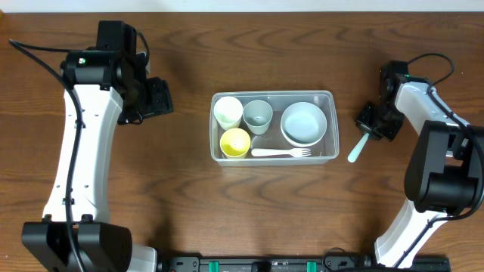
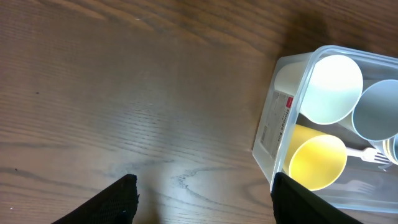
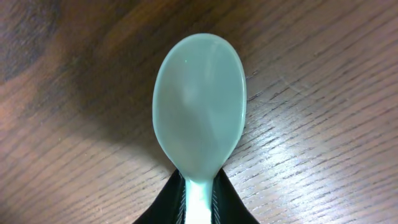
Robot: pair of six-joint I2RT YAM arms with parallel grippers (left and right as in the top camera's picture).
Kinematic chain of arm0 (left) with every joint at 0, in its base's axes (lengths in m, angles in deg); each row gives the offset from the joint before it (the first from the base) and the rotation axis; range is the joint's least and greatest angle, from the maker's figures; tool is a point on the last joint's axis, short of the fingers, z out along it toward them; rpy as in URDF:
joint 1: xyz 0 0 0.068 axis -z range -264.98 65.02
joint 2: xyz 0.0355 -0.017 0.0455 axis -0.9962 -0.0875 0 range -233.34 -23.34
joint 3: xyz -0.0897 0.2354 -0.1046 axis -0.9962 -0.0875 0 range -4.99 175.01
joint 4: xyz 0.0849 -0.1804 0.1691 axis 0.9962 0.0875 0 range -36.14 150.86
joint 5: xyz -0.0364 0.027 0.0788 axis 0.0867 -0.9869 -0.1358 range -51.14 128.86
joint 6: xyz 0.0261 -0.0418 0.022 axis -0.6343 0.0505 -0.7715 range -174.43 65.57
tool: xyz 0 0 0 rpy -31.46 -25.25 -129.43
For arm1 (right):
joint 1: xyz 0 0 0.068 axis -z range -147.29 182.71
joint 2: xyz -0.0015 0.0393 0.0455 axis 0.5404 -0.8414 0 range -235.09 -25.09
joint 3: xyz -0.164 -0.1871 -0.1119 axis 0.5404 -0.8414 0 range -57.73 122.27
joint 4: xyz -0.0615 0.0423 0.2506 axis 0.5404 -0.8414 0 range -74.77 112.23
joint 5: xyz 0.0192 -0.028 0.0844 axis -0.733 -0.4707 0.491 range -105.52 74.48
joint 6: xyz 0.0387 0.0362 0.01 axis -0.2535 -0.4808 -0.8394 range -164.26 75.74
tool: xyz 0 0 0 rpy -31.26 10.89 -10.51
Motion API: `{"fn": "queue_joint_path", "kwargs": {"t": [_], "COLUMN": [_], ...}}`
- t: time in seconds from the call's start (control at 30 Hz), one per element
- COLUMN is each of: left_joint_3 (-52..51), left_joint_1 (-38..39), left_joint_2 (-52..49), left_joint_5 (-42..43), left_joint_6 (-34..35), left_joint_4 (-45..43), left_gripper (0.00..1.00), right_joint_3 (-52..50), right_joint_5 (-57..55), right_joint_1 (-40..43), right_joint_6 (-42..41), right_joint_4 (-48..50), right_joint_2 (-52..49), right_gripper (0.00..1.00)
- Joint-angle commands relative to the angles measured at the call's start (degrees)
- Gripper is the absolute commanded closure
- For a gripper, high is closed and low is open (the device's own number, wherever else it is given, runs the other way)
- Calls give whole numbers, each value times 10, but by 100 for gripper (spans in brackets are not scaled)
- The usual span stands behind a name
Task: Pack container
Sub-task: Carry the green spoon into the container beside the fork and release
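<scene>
I will next lift my right gripper, turn it and swing it over the container (image 1: 273, 127), then lower the mint green spoon (image 1: 356, 149) next to the white fork, where the bare bottom of the container shows.
The clear rectangular container (image 1: 273, 127) sits mid-table. It holds a white cup (image 1: 228, 112), a pale blue cup (image 1: 257, 115), a yellow cup (image 1: 235, 142), a pale blue bowl (image 1: 304, 123) and a white fork (image 1: 282, 153). My right gripper (image 1: 370, 130) is right of the container, shut on the handle of a mint green spoon (image 1: 356, 149), whose bowl fills the right wrist view (image 3: 199, 112) above the wood. My left gripper (image 1: 155, 97) is open and empty, left of the container; its wrist view shows the container's corner (image 2: 280, 124) with the white and yellow cups.
Dark wooden table (image 1: 189, 196) all round. The white arm bases stand at the lower left and lower right. A black rail runs along the front edge.
</scene>
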State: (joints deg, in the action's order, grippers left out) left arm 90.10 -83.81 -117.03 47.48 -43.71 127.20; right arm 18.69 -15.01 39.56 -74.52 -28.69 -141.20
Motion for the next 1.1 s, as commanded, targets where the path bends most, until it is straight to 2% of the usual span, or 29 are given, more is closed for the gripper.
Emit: {"fn": "queue_joint_path", "kwargs": {"t": [0.0,0.2,0.27,0.5,0.63,0.83,1.07], "left_joint_3": [-1,-1,-1,-1,-1,-1,-1], "left_joint_1": [-1,-1,-1,-1,-1,-1,-1], "left_joint_2": [5,5,5,5,5,5,5], "left_joint_5": [-5,-5,-5,-5,-5,-5,-5], "left_joint_6": [4,3,3,3,3,3,3], "left_joint_4": [4,3,2,-1,-5,-5,-3], "left_gripper": [30,30,30,30,30,30,30], "right_joint_3": [-20,-8,14,134,185,189,146], "right_joint_5": [15,15,24,117,124,115,88], "right_joint_1": [-2,-1,-1,-15,-67,-198,-329], "right_joint_6": [1,2,24,179,314,526,676], "right_joint_4": [6,-7,-26,-48,-44,-74,-104], "right_joint_2": [-22,-16,-2,114,180,223,211], "right_gripper": [99,99,99,99,99,99,99]}}
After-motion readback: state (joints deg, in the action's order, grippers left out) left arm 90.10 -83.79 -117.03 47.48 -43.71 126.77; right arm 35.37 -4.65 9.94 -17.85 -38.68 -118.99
